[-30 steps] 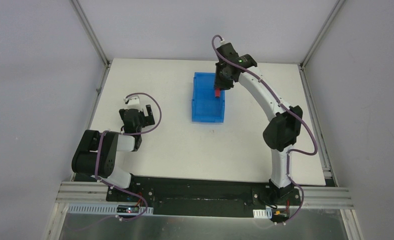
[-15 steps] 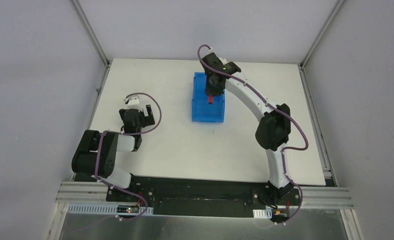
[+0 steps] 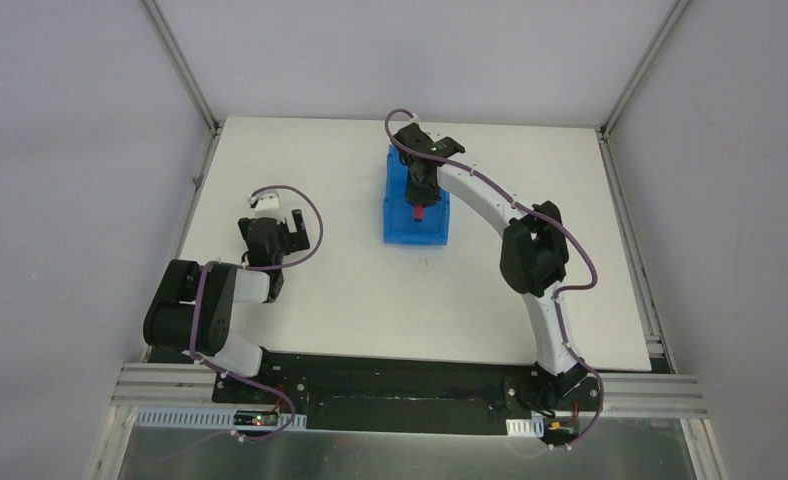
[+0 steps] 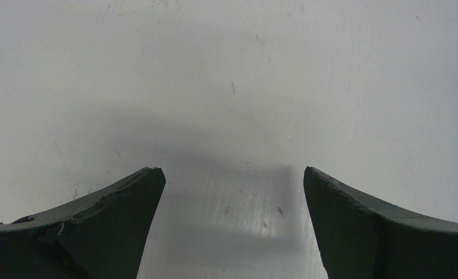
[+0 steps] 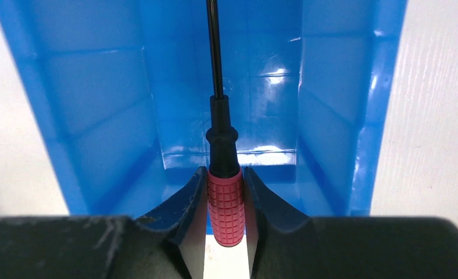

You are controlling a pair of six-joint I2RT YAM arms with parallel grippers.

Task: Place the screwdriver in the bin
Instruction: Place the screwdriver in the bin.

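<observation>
The screwdriver's dark stem is already lengthwise over the bin's bottom. My right gripper will next lower the screwdriver (image 3: 418, 210) between the bin's sides toward the bin's bottom and let go of it there.
The blue bin (image 3: 400, 222) stands on the white table, at the back middle. My right gripper (image 3: 419, 200) hangs over the bin's opening and is shut on the screwdriver (image 3: 418, 210). In the right wrist view my right gripper (image 5: 225, 185) has both fingers pressed on the red gridded handle (image 5: 226, 207), and the dark shaft (image 5: 215, 52) points ahead over the inside of the bin (image 5: 99, 104). My left gripper (image 3: 292, 222) rests low at the left of the table, open and empty; in its wrist view the left gripper (image 4: 232, 174) shows only bare table between its fingers.
Grey walls and metal frame posts close in the white table (image 3: 300, 310) on three sides. The black rail with both arm bases (image 3: 400, 385) runs along the near edge.
My right arm has swung left and toward the near side, carrying the screwdriver from the bin's far right rim to over its middle. The left arm has not moved.
</observation>
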